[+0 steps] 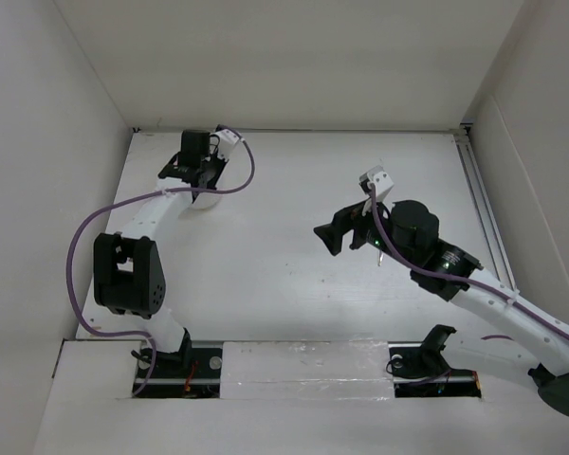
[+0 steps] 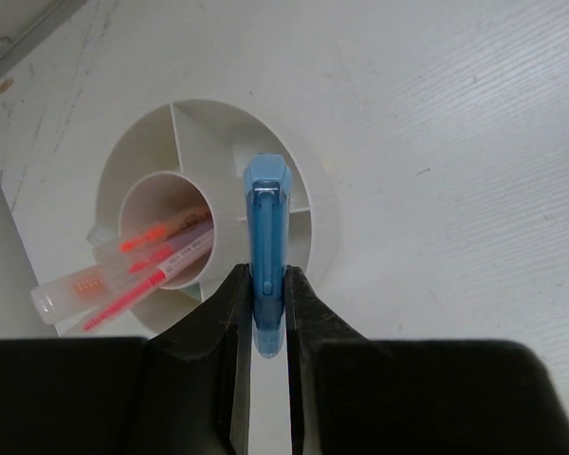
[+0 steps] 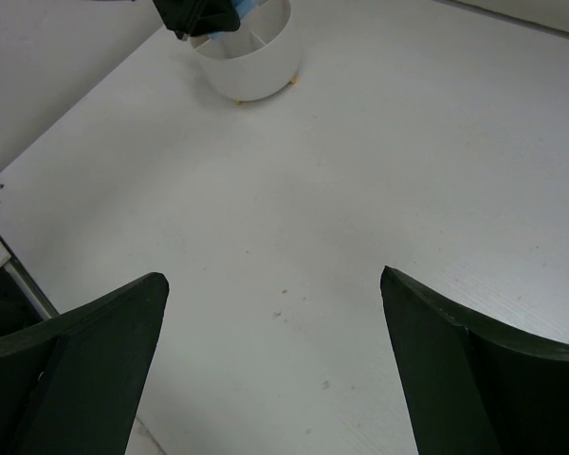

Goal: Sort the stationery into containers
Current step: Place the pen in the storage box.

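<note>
The left gripper needs to move down to release the blue marker [image 2: 266, 227] in the container's outer section on the near side of the divider, since pens fill the container's inner cup.
My left gripper [image 2: 264, 275] is shut on a blue marker [image 2: 266, 227] that points down over the round white container [image 2: 324, 227]. The marker's tip hangs above a divider between outer compartments. Orange, red and pink pens [image 2: 156, 254] lean in the container's inner cup. From above, the left gripper [image 1: 197, 166] covers most of the container [image 1: 209, 196] at the table's far left. My right gripper [image 1: 334, 235] hovers open over the middle of the table, with only bare table between its fingers [image 3: 275, 284]. In the right wrist view the container [image 3: 251, 57] stands far off, the marker [image 3: 248, 8] just above it.
White walls close in the table on the left, back and right. A metal rail [image 1: 484, 199] runs along the right edge. A purple cable [image 1: 85, 237] loops beside the left arm. The white table [image 1: 294, 180] lies between the two arms.
</note>
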